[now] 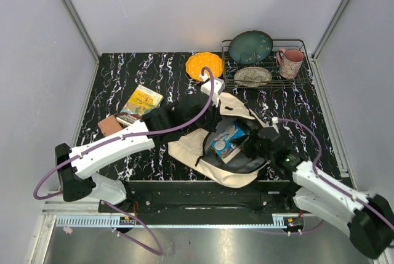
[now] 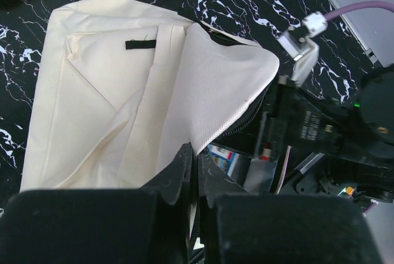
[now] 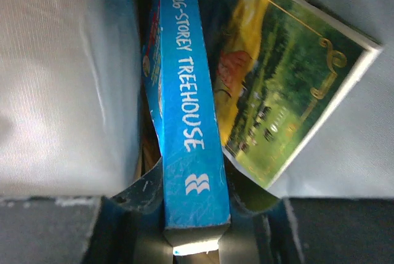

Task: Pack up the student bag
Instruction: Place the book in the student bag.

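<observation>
The blue book [image 1: 226, 141] still stands higher. My right gripper should next move outward and sink slightly, then let go of the book's spine beside the green landscape cover.
The student bag [image 1: 184, 151], cream fabric with a grey lining [image 3: 61, 79], lies open in the middle of the table. My left gripper [image 1: 215, 120] is shut on the rim of its opening [image 2: 203, 116], with the cream flap held up; the fingertips [image 2: 184, 159] pinch the zipper edge. My right gripper [image 1: 251, 144] reaches into the bag and is shut on the spine of a blue book [image 3: 184, 104] titled "26-Storey Treehouse". That blue book [image 1: 226, 141] stands on edge inside. Beside it in the bag leans another book [image 3: 277, 79] with a green landscape cover.
A yellow book [image 1: 140, 104] and a brown block [image 1: 111, 125] lie left of the bag. An orange bowl [image 1: 204, 65] sits behind it. A wire dish rack [image 1: 301, 80] at the back right holds a teal plate [image 1: 251, 47], a patterned plate [image 1: 252, 76] and a pink mug [image 1: 290, 62].
</observation>
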Robot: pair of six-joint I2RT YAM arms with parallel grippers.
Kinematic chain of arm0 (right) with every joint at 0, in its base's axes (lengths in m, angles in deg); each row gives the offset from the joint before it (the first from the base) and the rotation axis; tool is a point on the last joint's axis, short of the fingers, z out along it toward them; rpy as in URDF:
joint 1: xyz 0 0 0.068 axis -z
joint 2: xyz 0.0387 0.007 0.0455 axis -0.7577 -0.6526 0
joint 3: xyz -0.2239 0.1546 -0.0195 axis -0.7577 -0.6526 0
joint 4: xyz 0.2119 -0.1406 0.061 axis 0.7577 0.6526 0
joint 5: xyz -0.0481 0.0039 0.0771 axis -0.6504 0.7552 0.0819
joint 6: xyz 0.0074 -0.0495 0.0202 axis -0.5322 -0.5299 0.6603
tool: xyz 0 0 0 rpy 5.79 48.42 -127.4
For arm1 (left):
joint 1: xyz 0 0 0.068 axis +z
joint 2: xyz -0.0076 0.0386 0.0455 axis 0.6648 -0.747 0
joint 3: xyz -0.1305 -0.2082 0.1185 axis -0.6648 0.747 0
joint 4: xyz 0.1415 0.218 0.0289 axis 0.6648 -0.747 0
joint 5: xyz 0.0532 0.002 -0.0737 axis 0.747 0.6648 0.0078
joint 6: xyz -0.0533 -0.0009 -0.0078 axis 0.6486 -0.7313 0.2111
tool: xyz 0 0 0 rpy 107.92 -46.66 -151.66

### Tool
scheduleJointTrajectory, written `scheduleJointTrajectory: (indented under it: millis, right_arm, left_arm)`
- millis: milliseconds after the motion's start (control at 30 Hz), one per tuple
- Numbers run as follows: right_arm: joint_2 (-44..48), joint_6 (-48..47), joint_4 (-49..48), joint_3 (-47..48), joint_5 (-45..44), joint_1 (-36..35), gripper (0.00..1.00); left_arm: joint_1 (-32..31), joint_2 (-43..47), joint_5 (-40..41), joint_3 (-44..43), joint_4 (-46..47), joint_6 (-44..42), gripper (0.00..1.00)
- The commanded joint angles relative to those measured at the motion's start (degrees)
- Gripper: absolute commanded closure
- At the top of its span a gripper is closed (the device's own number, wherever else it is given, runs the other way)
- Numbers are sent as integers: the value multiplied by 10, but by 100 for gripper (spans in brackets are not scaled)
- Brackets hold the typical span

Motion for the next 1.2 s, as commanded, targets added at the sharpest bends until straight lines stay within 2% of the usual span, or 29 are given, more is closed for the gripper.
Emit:
scheduleJointTrajectory:
  millis: [0,167,300,367,467,533,767,967,1067,1167]
  right_arm:
    - [-129,27,-203,10,-31,1,100]
    - [-285,72,-395,24,-44,-6,100]
    - [-436,72,-449,103,-26,-10,99]
    - [-478,84,-468,143,-11,-12,96]
    - [-515,100,-503,134,-20,-12,74]
    - [-503,92,-488,119,-26,-11,67]
    - [-424,31,-399,90,-24,-14,27]
    - [-350,-5,-289,100,-21,-15,24]
    - [-275,-22,-196,83,-44,-16,24]
    - [-124,-37,-108,54,-74,-16,24]
  left_arm:
    - [1,26,33,-9,45,5,100]
    - [66,26,-17,-24,32,-11,100]
    - [110,20,-58,-39,29,-31,100]
    - [133,12,-76,-55,18,-42,100]
    - [147,2,-77,-66,1,-49,100]
    - [151,9,-76,-57,2,-46,100]
    - [154,37,-78,10,43,-26,100]
    - [158,35,-82,24,51,-19,100]
    - [158,36,-83,28,52,-17,100]
    - [159,37,-89,42,56,-14,100]
